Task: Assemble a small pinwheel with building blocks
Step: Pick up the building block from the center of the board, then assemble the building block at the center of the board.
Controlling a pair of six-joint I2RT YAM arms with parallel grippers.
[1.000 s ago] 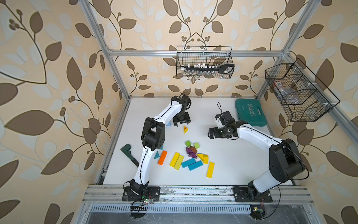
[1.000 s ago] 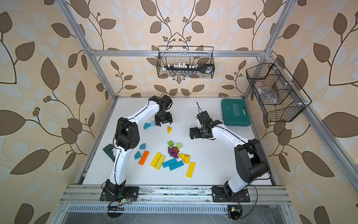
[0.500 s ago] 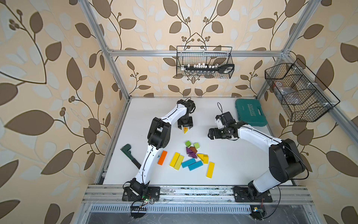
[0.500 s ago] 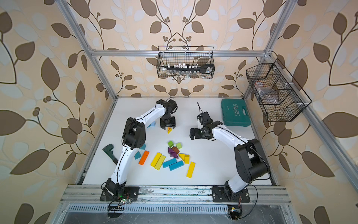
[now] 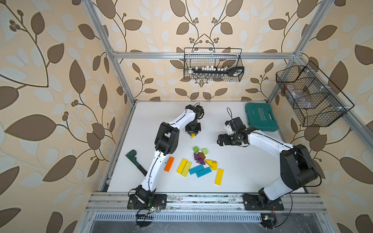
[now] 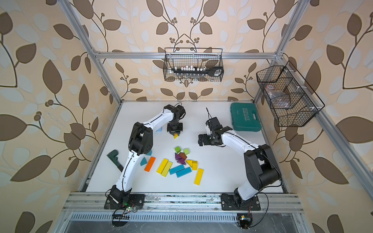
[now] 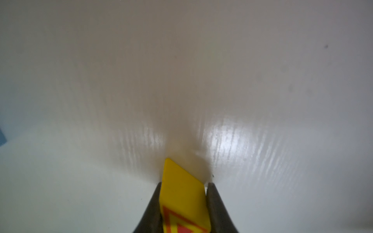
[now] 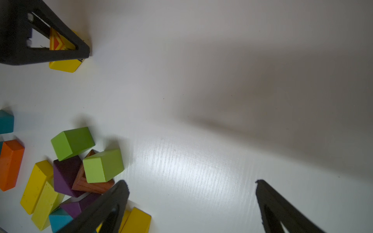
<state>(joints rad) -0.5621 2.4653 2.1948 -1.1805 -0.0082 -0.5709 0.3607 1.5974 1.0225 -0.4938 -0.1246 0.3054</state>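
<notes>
My left gripper should next carry the yellow wedge outward beside the light-blue block's far edge, which is outward and aside of that gripper by the forearm, and release it there.
My left gripper points down at the middle of the white table, shut on a yellow wedge with an orange triangle print. The wedge still rests on the table. My right gripper hovers open to the right, over bare table, nothing between its fingers. The other building blocks lie nearer the front: two green cubes, purple wedges, a brown wedge, yellow bars, blue bars, an orange bar. Teal wedges sit beside the left arm.
A large teal tool case lies at the back right. A dark green tool lies at the left edge. A light-blue block sits behind the left forearm. Wire baskets hang on the back and right walls.
My left gripper has moved right to the yellow wedge and shut on it. The right arm has stayed still and open.
</notes>
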